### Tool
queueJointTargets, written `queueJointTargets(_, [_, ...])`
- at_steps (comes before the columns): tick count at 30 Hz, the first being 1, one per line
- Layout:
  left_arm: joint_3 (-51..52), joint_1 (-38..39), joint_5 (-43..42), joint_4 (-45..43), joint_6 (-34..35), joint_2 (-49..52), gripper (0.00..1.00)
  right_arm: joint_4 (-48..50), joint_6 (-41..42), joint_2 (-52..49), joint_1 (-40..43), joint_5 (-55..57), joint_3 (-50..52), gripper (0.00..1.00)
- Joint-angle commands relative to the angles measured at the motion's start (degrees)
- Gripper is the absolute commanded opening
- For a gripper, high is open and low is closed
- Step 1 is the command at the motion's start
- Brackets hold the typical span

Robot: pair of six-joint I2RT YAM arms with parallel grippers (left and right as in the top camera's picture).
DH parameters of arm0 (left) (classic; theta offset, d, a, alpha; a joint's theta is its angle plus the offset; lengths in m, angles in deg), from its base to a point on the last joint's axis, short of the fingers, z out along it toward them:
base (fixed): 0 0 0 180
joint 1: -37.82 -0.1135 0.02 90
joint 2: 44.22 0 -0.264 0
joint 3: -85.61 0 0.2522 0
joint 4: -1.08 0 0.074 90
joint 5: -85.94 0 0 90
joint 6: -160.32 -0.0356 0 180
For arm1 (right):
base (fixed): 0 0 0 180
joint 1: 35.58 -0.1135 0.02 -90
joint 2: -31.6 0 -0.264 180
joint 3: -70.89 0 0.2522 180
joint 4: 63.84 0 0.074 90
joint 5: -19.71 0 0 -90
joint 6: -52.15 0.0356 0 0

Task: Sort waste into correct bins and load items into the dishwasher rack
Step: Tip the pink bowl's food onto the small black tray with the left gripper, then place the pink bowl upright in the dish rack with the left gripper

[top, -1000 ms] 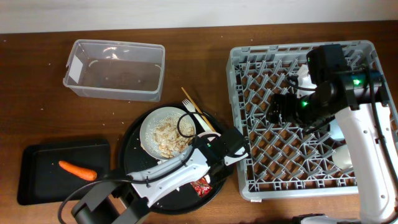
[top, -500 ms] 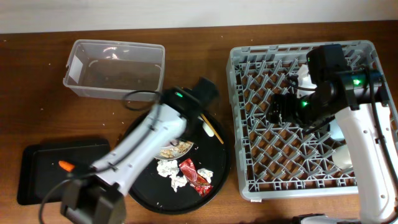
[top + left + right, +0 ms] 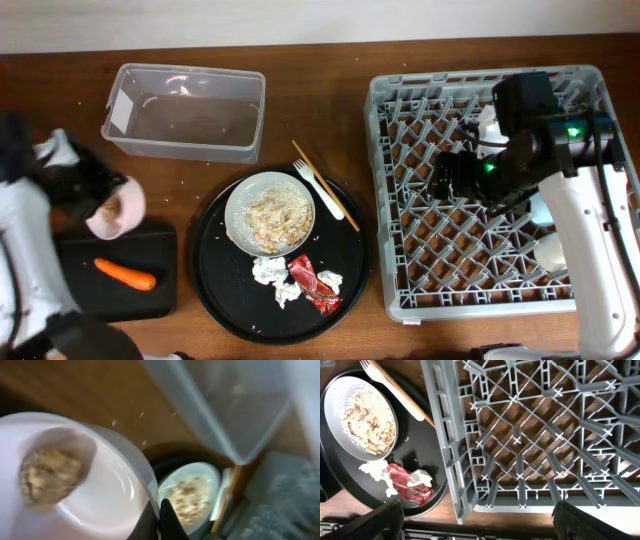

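My left gripper will tip the bowl over the shallow tray (image 3: 70,290), then take it to the rack's far corner nearest the tub and release it, since pegs there stand empty.
My left gripper (image 3: 97,193) is shut on the rim of the pinkish-white bowl (image 3: 122,208), holding it tilted above the shallow black tray's (image 3: 70,290) far edge. A brown food lump (image 3: 49,475) sits inside the bowl (image 3: 100,495), and the fingers (image 3: 160,521) pinch its rim. A carrot piece (image 3: 125,273) lies in the shallow tray. The grey plate (image 3: 268,212) with rice scraps, tissues (image 3: 274,277) and a red wrapper (image 3: 312,284) lie on the round black tray (image 3: 215,290). A white fork (image 3: 322,188) and chopsticks (image 3: 345,212) lie across its rim. My right gripper (image 3: 450,178) is open and empty over the dishwasher rack (image 3: 400,290).
The clear tub (image 3: 185,112) stands at the back left. A white cup (image 3: 553,250) stands in the rack's right side. The right wrist view shows the plate (image 3: 362,415), wrapper (image 3: 410,485) and rack (image 3: 545,435) below my open right gripper (image 3: 477,516).
My left arm has swung from the round tray to the far left, carrying the bowl over the shallow black tray. The right arm has not moved.
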Motion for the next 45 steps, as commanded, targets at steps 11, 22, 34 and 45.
queueJointTargets(11, [37.0, -38.6, -64.7, -4.6, -54.8, -5.7, 0.01, -0.4, -0.4, 0.8, -0.3, -0.3, 0.0, 0.98])
queueJointTargets(22, [21.4, -20.4, -51.6, -3.2, -49.5, -6.3, 0.00, -0.2, -0.1, 2.3, -0.1, -0.5, -4.6, 0.99])
queueJointTargets(34, [2.5, 60.0, -17.8, -91.8, 36.5, 15.0, 0.00, -5.9, 6.1, 5.9, 28.5, 3.1, -26.2, 0.98])
queueJointTargets(45, [2.5, 61.9, -9.0, -105.4, 48.6, 33.9, 0.01, -7.0, 6.1, 5.9, 30.0, 3.1, -26.2, 0.98])
